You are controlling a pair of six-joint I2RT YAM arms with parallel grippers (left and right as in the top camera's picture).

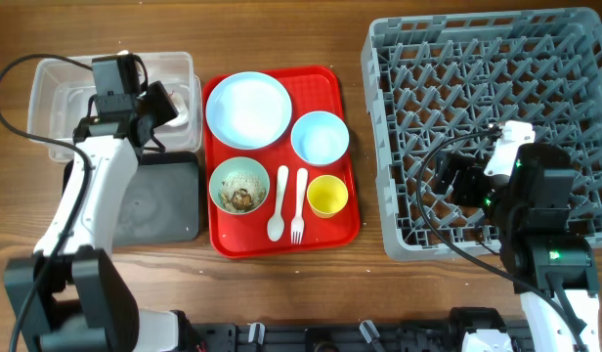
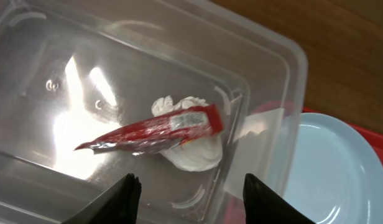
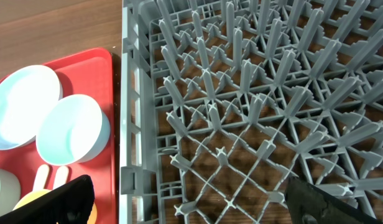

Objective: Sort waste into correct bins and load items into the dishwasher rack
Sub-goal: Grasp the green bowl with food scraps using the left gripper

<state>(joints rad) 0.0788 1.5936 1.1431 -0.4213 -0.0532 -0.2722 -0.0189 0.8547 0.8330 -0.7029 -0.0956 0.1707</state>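
Note:
The green bowl holds brown scraps, so my left gripper next goes from the tub back over the red tray and down onto the bowl's rim by the spoon.
The red-and-white wrapper is falling into the clear tub, over a white crumpled wad. My left gripper hangs open and empty just above it, at the tub's right end. The black tray lies in front of the tub. On the red serving tray stand the blue plate, blue bowl, green bowl with brown scraps, yellow cup, spoon and fork. My right gripper is open and empty over the grey rack, near its front left.
The rack's upright pegs stand right under my right gripper. The red tray's edge almost touches the rack's left wall. The plate lies just right of the tub's rim.

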